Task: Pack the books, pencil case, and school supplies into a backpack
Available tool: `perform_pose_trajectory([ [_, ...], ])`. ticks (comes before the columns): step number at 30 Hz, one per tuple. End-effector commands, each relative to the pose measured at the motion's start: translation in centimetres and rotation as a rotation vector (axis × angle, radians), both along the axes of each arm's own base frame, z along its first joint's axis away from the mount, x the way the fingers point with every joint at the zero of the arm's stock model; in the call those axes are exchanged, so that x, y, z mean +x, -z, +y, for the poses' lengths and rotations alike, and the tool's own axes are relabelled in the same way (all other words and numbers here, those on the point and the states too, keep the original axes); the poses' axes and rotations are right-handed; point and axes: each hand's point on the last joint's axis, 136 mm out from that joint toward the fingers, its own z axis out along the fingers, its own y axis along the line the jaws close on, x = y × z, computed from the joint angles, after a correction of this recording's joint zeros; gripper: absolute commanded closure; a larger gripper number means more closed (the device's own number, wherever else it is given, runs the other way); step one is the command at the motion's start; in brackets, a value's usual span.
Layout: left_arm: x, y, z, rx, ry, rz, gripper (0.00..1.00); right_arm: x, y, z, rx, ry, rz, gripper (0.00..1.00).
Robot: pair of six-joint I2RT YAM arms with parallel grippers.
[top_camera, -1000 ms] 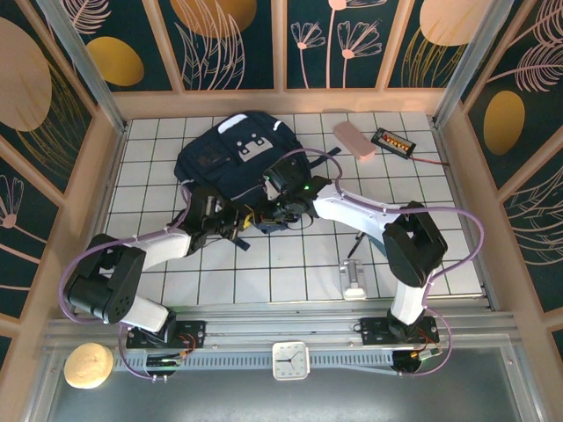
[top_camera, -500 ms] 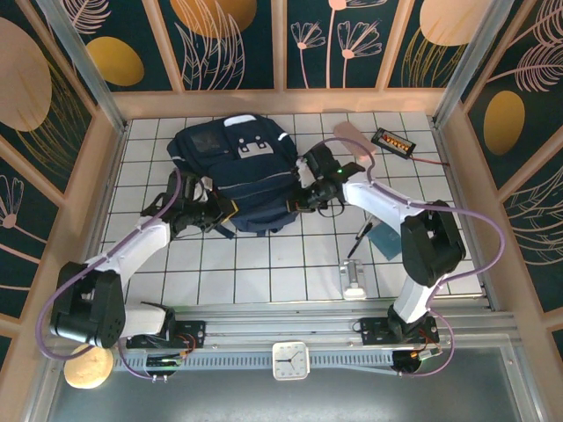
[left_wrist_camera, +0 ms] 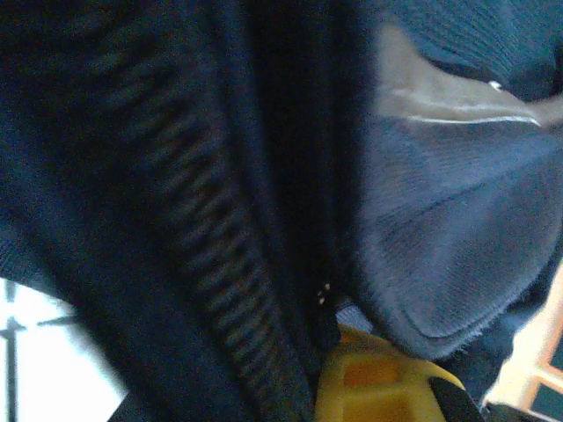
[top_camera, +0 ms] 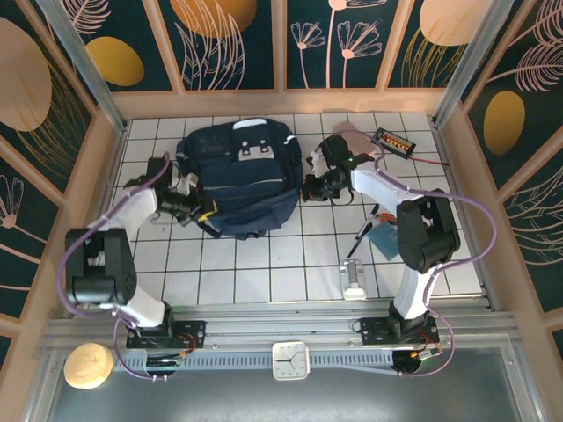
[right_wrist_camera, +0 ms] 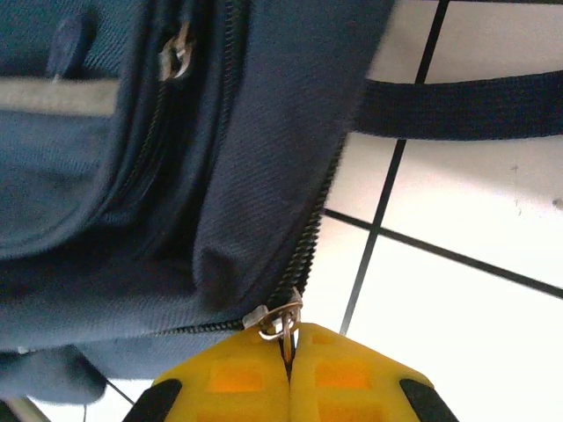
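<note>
My right gripper should draw the zipper pull along the backpack's near edge toward my left gripper, then return toward the pencil case (top_camera: 348,134).
The navy backpack (top_camera: 242,180) lies flat on the tiled table, front pockets up. My left gripper (top_camera: 199,207) is at its left side, shut on dark backpack fabric; one yellow finger (left_wrist_camera: 378,380) shows under the cloth. At the right side, my right gripper (top_camera: 310,187) is shut on the metal zipper pull (right_wrist_camera: 283,322), pinched between its yellow fingertips (right_wrist_camera: 237,374). The pink pencil case (top_camera: 348,134) lies behind the right arm, partly covered. A teal notebook (top_camera: 387,239) and a slim black pen (top_camera: 360,239) lie at the right, with an orange-tipped tool (top_camera: 376,214) just above.
A black gadget (top_camera: 392,141) with a red wire sits at the back right. A small silver metal piece (top_camera: 354,280) rests near the front edge. A dark strap (right_wrist_camera: 457,107) crosses the white tiles beside the bag. Wooden walls enclose the table.
Both arms swung outward from the backpack's front edge to its sides, left gripper going left and back, right gripper going right and back. The backpack stayed about where it was and squared up.
</note>
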Motion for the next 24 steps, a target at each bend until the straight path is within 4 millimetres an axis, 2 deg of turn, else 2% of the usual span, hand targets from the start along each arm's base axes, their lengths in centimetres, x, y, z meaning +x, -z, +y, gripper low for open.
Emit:
perform_pose_trajectory([
  [1,9.1,-3.1,4.9,0.259,-0.051,-0.23,0.99,-4.0,-1.9,2.3,0.013,-0.003,-0.007,1.0],
  [3,12.0,-3.2,6.7,0.358,-0.07,-0.233,0.93,-6.7,-1.9,4.9,0.034,-0.038,0.013,1.0],
  [4,13.2,-3.3,7.1,0.372,-0.073,-0.23,0.81,-7.7,-2.0,6.4,0.054,-0.055,0.024,1.0],
  [5,13.9,-3.4,7.2,0.364,-0.073,-0.228,0.67,-8.4,-2.2,7.6,0.072,-0.07,0.031,1.0],
  [6,14.3,-3.7,7.3,0.35,-0.08,-0.224,0.46,-8.9,-2.6,8.9,0.093,-0.083,0.032,1.0],
  [7,14.1,-3.9,7.1,0.332,-0.088,-0.218,0.21,-9.0,-2.6,9.8,0.099,-0.092,0.034,1.0],
  [8,13.6,-4.1,6.7,0.306,-0.094,-0.219,0.04,-8.7,-2.6,10.2,0.101,-0.092,0.035,1.0],
  [9,12.7,-4.3,6.1,0.262,-0.106,-0.217,0.01,-8.3,-2.4,10.6,0.1,-0.091,0.037,1.0],
  [12,8.6,-4.3,3.3,0.048,-0.161,-0.198,0.01,-7.1,-1.5,10.8,0.083,-0.099,0.046,1.0],
  [15,4.7,-3.4,0.1,-0.184,-0.238,-0.137,0.01,-6.3,-1.1,10.9,0.087,-0.106,0.051,1.0],
  [16,3.2,-2.4,-0.9,-0.232,-0.257,-0.099,0.01,-6.1,-1.3,11.1,0.092,-0.112,0.05,1.0],
  [18,1.4,-1.9,-3.1,-0.304,-0.267,-0.061,0.01,-5.7,-1.4,11.5,0.098,-0.119,0.048,1.0],
  [21,0.4,-1.2,-5.7,-0.383,-0.292,-0.02,0.01,-5.5,-1.7,12.3,0.11,-0.134,0.048,1.0],
  [24,0.9,0.0,-7.4,-0.414,-0.307,0.007,0.01,-5.6,-1.8,12.7,0.114,-0.143,0.049,1.0],
])
